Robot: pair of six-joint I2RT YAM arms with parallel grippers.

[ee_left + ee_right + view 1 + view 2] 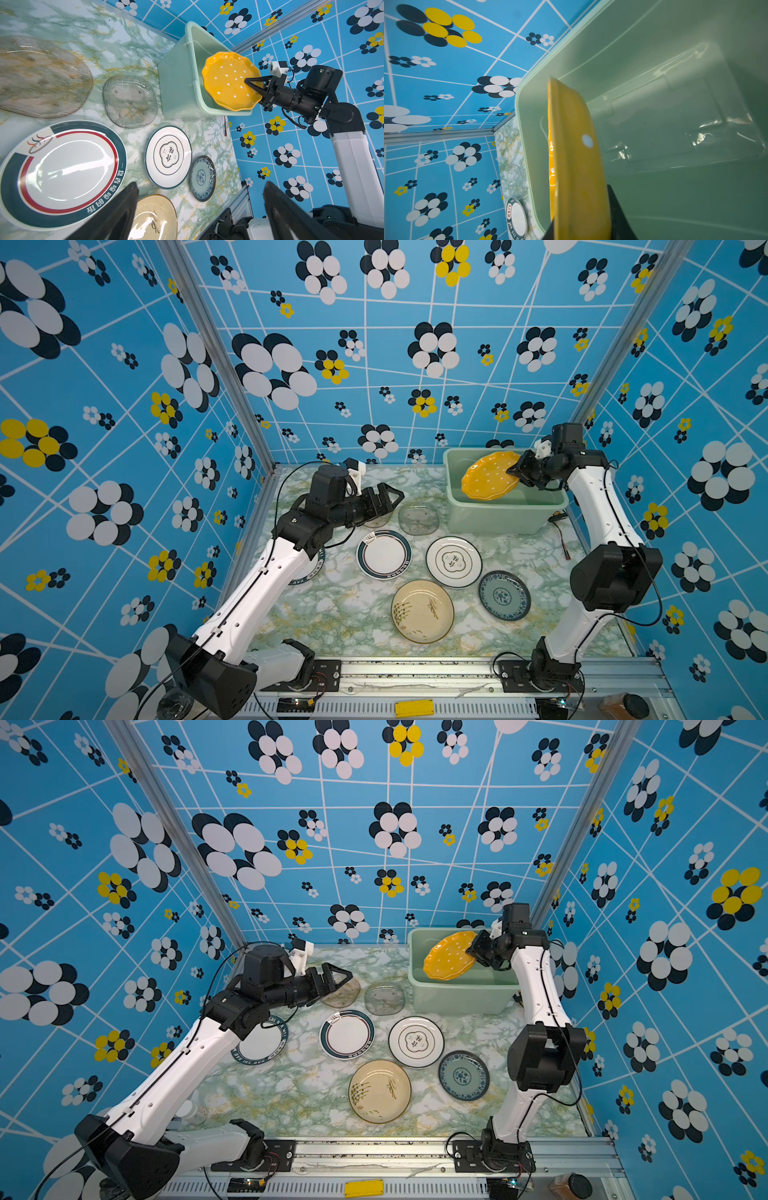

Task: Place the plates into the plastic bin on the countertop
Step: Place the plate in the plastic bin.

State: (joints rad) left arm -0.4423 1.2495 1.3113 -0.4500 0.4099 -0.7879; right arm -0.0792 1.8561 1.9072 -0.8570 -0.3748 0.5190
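Note:
The yellow plate (487,477) is still hanging above the bare bottom of the bin, so the right gripper should next move down into the bin's end by the grey glass plate and let go of the yellow plate's rim low.
My right gripper (515,473) is shut on the rim of a yellow white-dotted plate (487,477), which hangs tilted over the pale green plastic bin (498,518) at the back right. In the right wrist view the plate (577,158) shows edge-on above the bin's bare floor (675,124). My left gripper (397,494) hovers open above an amber glass plate (343,992). On the countertop (332,614) lie a grey glass plate (419,520), two white dark-rimmed plates (383,553) (454,561), a cream plate (422,611) and a blue-white plate (504,595).
Another white dark-rimmed plate (262,1044) lies partly under my left arm. A thin red-and-black cable (561,531) lies right of the bin. An aluminium rail (415,668) runs along the front edge. Blue flowered walls close in three sides.

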